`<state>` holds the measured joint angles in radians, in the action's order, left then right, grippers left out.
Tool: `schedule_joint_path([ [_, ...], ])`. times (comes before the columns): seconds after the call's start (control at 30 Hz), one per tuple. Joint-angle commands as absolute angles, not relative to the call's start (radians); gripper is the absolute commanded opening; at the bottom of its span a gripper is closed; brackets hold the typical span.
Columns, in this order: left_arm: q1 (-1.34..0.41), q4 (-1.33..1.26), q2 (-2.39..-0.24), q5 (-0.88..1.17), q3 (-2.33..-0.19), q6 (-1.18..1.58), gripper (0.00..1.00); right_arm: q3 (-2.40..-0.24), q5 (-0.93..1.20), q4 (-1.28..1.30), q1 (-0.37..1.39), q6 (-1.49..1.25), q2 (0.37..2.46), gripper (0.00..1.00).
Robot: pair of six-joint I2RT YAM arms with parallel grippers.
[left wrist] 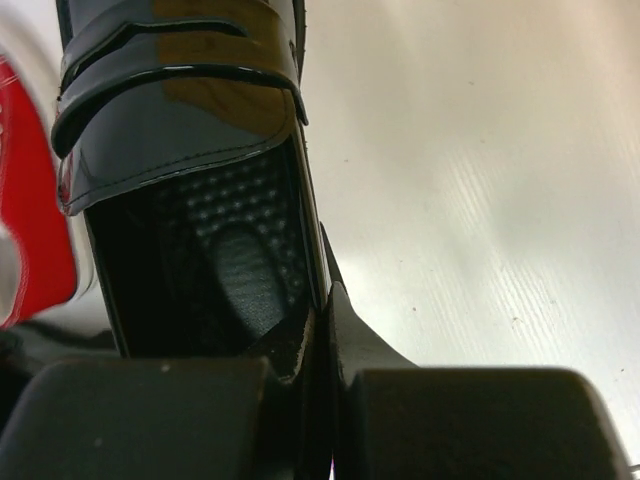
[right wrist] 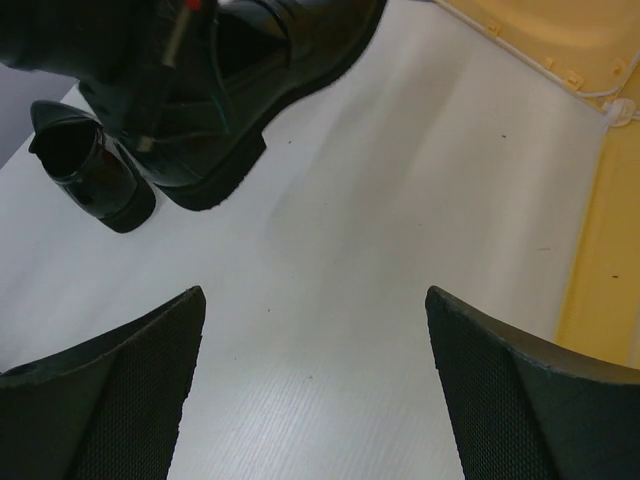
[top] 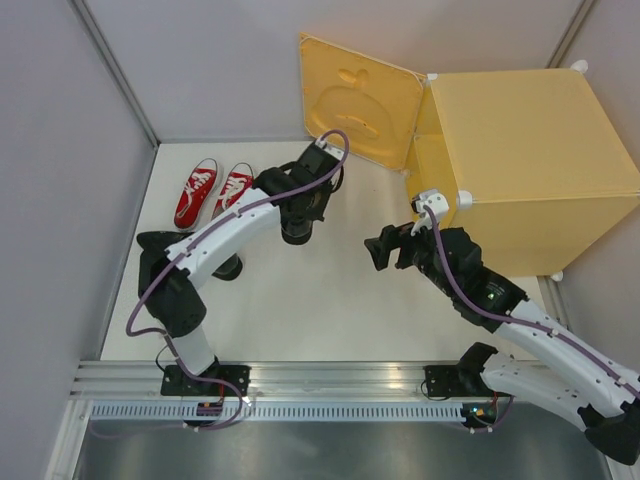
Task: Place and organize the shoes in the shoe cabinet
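The left gripper moves to the clear tabletop toward the cabinet next, below it and to its right in the top view, lowers and releases the glossy black dress shoe.
My left gripper [top: 300, 218] is shut on the side wall of a glossy black dress shoe [top: 297, 232], and in the left wrist view the fingers pinch its heel rim [left wrist: 325, 330] with the shoe [left wrist: 180, 130] pointing away. The second black shoe [top: 227, 267] lies by the left arm and also shows in the right wrist view [right wrist: 92, 172]. The two red sneakers [top: 213, 190] lie side by side at the far left. The yellow shoe cabinet [top: 530, 160] stands at the right with its door [top: 360, 100] swung open. My right gripper [top: 382, 250] is open and empty over bare table [right wrist: 315, 300].
Grey walls close in the table at the left and back. The open door panel leans toward the back wall beside the cabinet opening [right wrist: 612, 250]. The arm bases sit on a metal rail [top: 330, 380] at the near edge.
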<state>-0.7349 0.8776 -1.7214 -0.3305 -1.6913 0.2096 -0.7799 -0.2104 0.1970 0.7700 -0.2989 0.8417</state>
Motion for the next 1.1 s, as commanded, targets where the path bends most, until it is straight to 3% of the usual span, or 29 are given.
schedule_joint_path([
  [0.0, -0.733, 0.707, -1.755, -0.197, -1.756, 0.002, 0.02, -0.776, -0.253, 0.195, 0.773, -0.279, 0.784, 0.94],
  [0.43, -0.738, 0.560, -1.977, 0.078, -1.595, -0.265, 0.02, -0.764, -0.319, 0.250, 0.772, -0.249, 0.778, 0.94],
  [0.53, -0.738, 0.561, -2.006, 0.078, -1.582, -0.267, 0.07, -0.747, -0.316, 0.232, 0.773, -0.236, 0.793, 0.94],
  [0.63, -0.738, 0.560, -1.971, 0.066, -1.565, -0.252, 0.17, -0.759, -0.314, 0.250, 0.772, -0.229, 0.821, 0.94],
  [0.77, -0.735, 0.560, -1.886, 0.071, -1.551, -0.219, 0.44, -0.785, -0.289, 0.261, 0.773, -0.215, 0.860, 0.94],
  [0.8, -0.733, 0.560, -1.867, 0.071, -1.551, -0.207, 0.44, -0.799, -0.285, 0.264, 0.772, -0.210, 0.868, 0.94],
  [0.93, -0.709, 0.549, -1.766, 0.098, -1.552, -0.144, 0.85, -0.854, -0.278, 0.278, 0.773, -0.175, 0.908, 0.94],
  [1.07, -0.658, 0.560, -1.669, 0.061, -1.575, -0.049, 1.00, -0.919, -0.264, 0.281, 0.773, -0.135, 0.978, 0.94],
])
